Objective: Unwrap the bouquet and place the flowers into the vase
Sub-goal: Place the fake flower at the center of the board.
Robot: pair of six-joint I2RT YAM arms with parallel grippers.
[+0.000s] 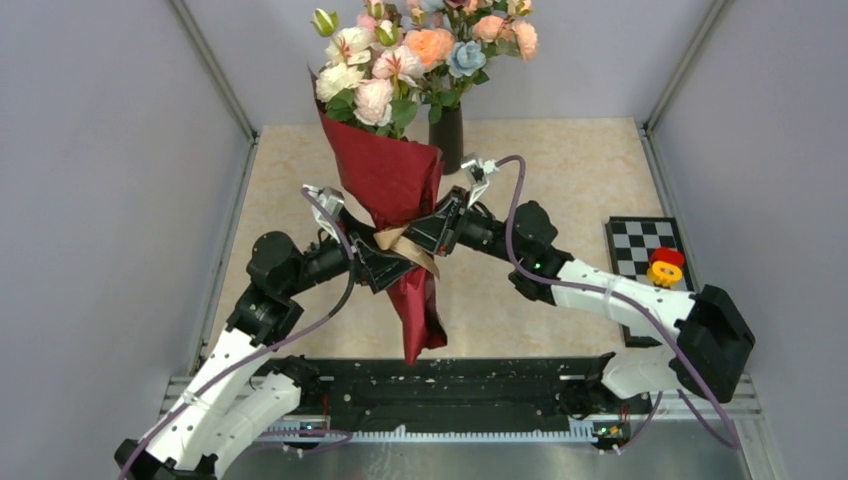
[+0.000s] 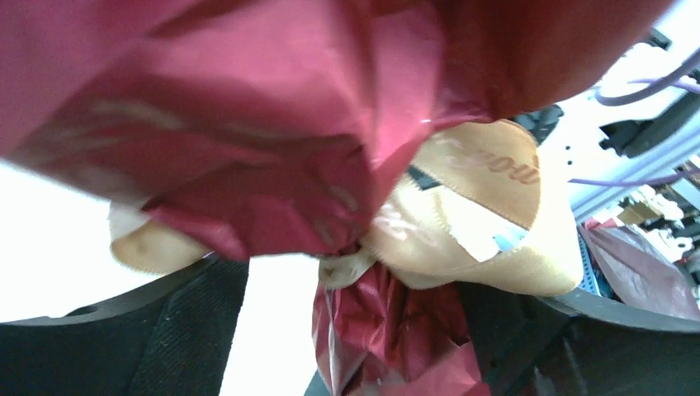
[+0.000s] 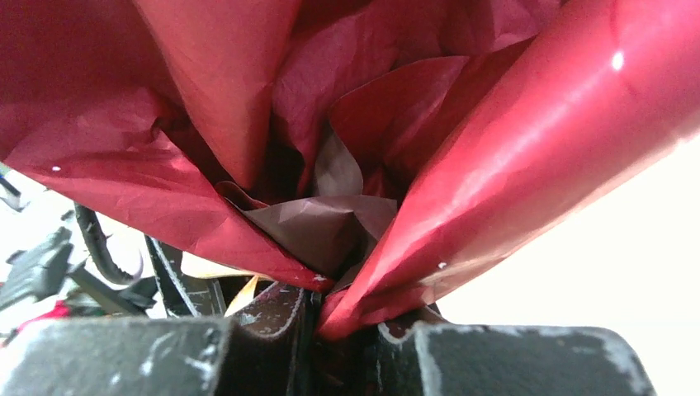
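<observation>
Its cone hangs mid-air, so my right gripper next lowers, tilts, lays the bouquet (image 1: pixel 395 185) on the bare tabletop in front of the vase and lets go.
The bouquet (image 1: pixel 395 185) stands upright in mid-air, a maroon paper cone with a tan ribbon (image 1: pixel 408 248) at its waist. Its pale flowers (image 1: pixel 350 85) show at the wide top end. My right gripper (image 1: pixel 437 234) comes in from the right at the waist. In the right wrist view this gripper (image 3: pixel 355 305) is shut on a fold of the maroon paper (image 3: pixel 462 181). From the left, my left gripper (image 1: pixel 374 268) reaches the waist; its fingers (image 2: pixel 190 330) stand wide apart, open around the lower paper (image 2: pixel 388 330) under the ribbon (image 2: pixel 487 214). The black vase (image 1: pixel 446 138) stands behind the bouquet.
Larger peach, pink and blue blooms (image 1: pixel 450 45) fill the vase. A checkerboard (image 1: pixel 635 245) with a red and yellow object (image 1: pixel 665 266) lies at the right. Grey walls close in the table's left, right and back; a black rail (image 1: pixel 450 395) runs along the near edge.
</observation>
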